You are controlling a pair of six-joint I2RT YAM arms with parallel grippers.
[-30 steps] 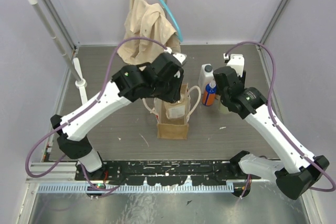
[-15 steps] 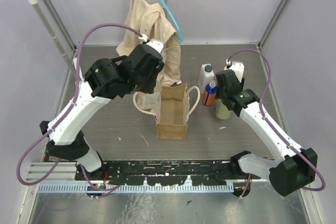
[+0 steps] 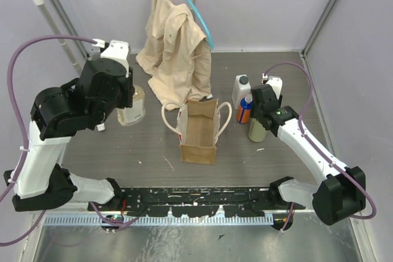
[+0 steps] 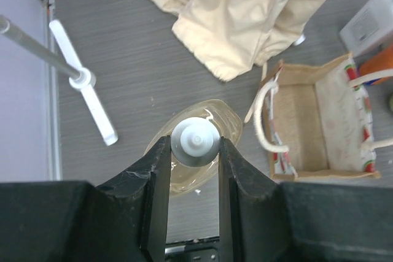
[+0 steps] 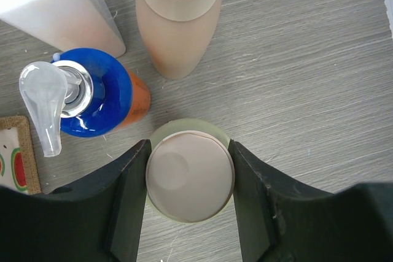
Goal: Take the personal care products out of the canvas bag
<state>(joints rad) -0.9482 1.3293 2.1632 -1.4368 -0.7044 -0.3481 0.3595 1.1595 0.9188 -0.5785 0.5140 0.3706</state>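
Next, my left gripper lowers toward the canvas bag [image 3: 199,130], sets the bottle on bare tabletop beside it and releases the white cap, since that spot is empty.
The canvas bag [image 3: 199,130] stands upright mid-table, and its inside looks empty in the left wrist view [image 4: 307,121]. My left gripper [image 4: 194,151] is shut on the white cap of the small clear bottle [image 4: 195,141], left of the bag [image 3: 131,105]. My right gripper [image 5: 190,173] is shut on the cream cap of the pale olive bottle [image 5: 190,170], right of the bag [image 3: 256,130]. Beside it stand the orange bottle with a blue cap [image 5: 92,93], the white jug-shaped bottle [image 5: 55,4] and the peach bottle [image 5: 178,16].
A large beige shirt [image 3: 175,41] on a blue hanger hangs from the rack and drapes onto the table behind the bag. The rack's pole and white foot [image 3: 95,97] stand just left of the clear bottle. A black rail [image 3: 196,197] runs along the near edge.
My left arm has swung from over the bag to the left, carrying the clear bottle. My right gripper has moved down with the olive bottle beside the orange one.
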